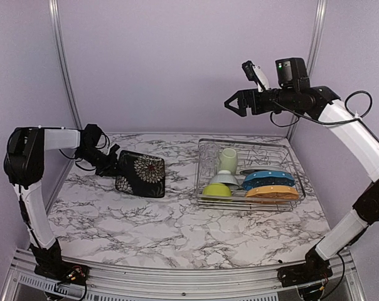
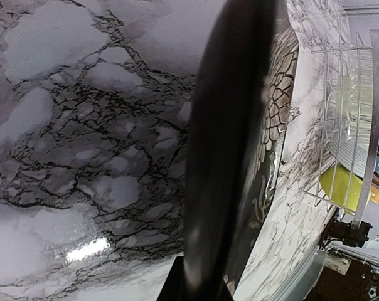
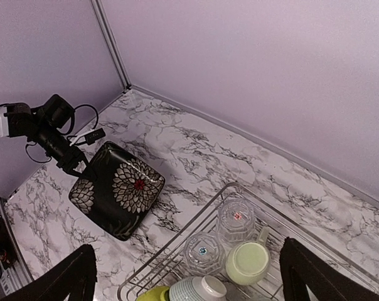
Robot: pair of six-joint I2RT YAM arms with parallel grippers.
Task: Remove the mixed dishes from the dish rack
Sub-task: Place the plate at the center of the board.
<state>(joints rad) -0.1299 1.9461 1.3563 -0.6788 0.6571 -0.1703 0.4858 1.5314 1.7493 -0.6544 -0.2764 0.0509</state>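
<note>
The marble on that side is clear, so the robot's left gripper should next go down and over toward the dish rack (image 1: pixel 202 188) to put down the dark square plate (image 1: pixel 142 174).
My left gripper (image 1: pixel 112 162) is shut on the rim of the dark square plate (image 1: pixel 142 174), which has white flower patterns and hangs tilted low over the marble, left of the dish rack (image 1: pixel 202 188). In the left wrist view the plate (image 2: pixel 240 157) shows edge-on between my fingers (image 2: pixel 170 290). The silver wire rack (image 3: pixel 177 241) holds two clear glasses (image 3: pixel 236 216), a pale green mug (image 3: pixel 247 262), a small white bowl (image 3: pixel 199 290), a lime green bowl (image 1: pixel 216 190), a blue dotted plate (image 1: pixel 268 179) and an orange plate (image 1: pixel 271 192). My right gripper (image 1: pixel 230 103) stands open and empty high above the rack.
The marble table (image 1: pixel 177 232) is bounded by purple walls behind and at both sides. A metal rail (image 1: pixel 177 276) runs along the near edge between the arm bases. The rack's near corner (image 2: pixel 359 125) shows at the right in the left wrist view.
</note>
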